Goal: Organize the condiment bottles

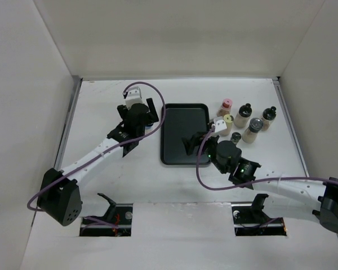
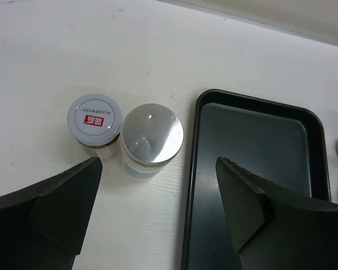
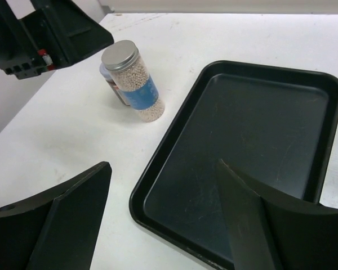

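The silver cap, where it tops the bottle with the blue label, is next for my left gripper, which moves down toward the tray point(image 2: 253, 163) to close around it.
Two jars stand left of the black tray point(image 2: 253, 163): a silver-lidded, blue-labelled jar of beige beads point(image 2: 152, 139), which also shows in the right wrist view point(image 3: 134, 83), and a white-lidded jar with a red mark point(image 2: 93, 119) touching it. My left gripper point(image 2: 158, 188) is open and empty above them, also in the top view point(image 1: 139, 121). My right gripper point(image 3: 163, 208) is open and empty over the tray's right side, also in the top view point(image 1: 196, 143). Several more bottles stand right of the tray: pink-capped point(image 1: 226, 106), yellow-capped point(image 1: 227, 122), black-capped point(image 1: 245, 114), grey-capped point(image 1: 252, 129).
The tray point(image 1: 183, 112) lies empty at mid-table. White walls enclose the table on the left, back and right. A further black-capped bottle point(image 1: 268, 117) and a small dark-capped one point(image 1: 235, 138) stand in the right cluster. My left gripper's body point(image 3: 50, 34) shows in the right wrist view.
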Controlling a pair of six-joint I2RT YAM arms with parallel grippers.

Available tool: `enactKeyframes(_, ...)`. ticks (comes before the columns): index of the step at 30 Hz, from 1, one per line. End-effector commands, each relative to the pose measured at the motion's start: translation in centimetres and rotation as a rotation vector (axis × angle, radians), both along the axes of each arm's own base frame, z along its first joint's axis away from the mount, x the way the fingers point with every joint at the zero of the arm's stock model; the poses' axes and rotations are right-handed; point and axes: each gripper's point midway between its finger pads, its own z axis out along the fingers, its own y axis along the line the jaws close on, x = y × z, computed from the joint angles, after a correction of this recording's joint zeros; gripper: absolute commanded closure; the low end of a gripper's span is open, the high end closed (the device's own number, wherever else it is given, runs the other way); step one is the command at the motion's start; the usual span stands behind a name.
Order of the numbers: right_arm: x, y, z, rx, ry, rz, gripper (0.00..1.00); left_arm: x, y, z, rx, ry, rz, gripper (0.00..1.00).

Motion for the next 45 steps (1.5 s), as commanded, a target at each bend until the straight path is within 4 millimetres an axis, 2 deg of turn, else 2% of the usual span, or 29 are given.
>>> enactKeyframes(1,0.4,0.4,0.8,0.025,-0.023,0.004,0.18,1.2,-0.1,1.6,0.021,-0.037,0.015,0.18)
enactKeyframes(5,0.7,0.9,-0.2,0.006,-0.005,0.011,0.17,2.6,-0.3,0.9,0.053,-0.012,0.030,0.17)
enactKeyframes(11,1.1,1.6,-1.5,-0.019,0.016,0.027,0.16,3.7,0.8,0.1,0.106,-0.005,0.083,0.17)
enactKeyframes(19,2.0,2.0,-3.3,-0.043,0.049,0.038,0.16,5.1,0.7,-1.8,0.109,0.029,0.086,0.18)
enactKeyframes(28,1.7,2.4,-3.3,-0.029,0.060,0.071,0.15,5.6,0.2,-2.0,0.109,0.019,0.076,0.20)
enactKeyframes(31,1.7,2.3,-3.2,-0.028,0.059,0.070,0.16,6.1,-0.2,-2.7,0.107,0.032,0.057,0.29)
enactKeyframes(33,1.8,2.1,-3.2,-0.027,0.058,0.064,0.16,6.1,-0.5,-3.0,0.108,0.040,0.050,0.40)
enactKeyframes(38,2.3,1.1,-3.1,-0.013,0.051,0.036,0.16,6.2,-1.1,-3.1,0.112,0.044,0.044,0.60)
enactKeyframes(41,2.4,0.7,-2.7,0.003,0.041,0.023,0.16,6.2,-1.6,-1.4,0.096,0.005,0.046,0.68)
enactKeyframes(45,2.5,-0.1,-2.1,0.024,0.022,-0.001,0.17,5.8,-1.5,1.6,0.068,-0.057,0.058,0.73)
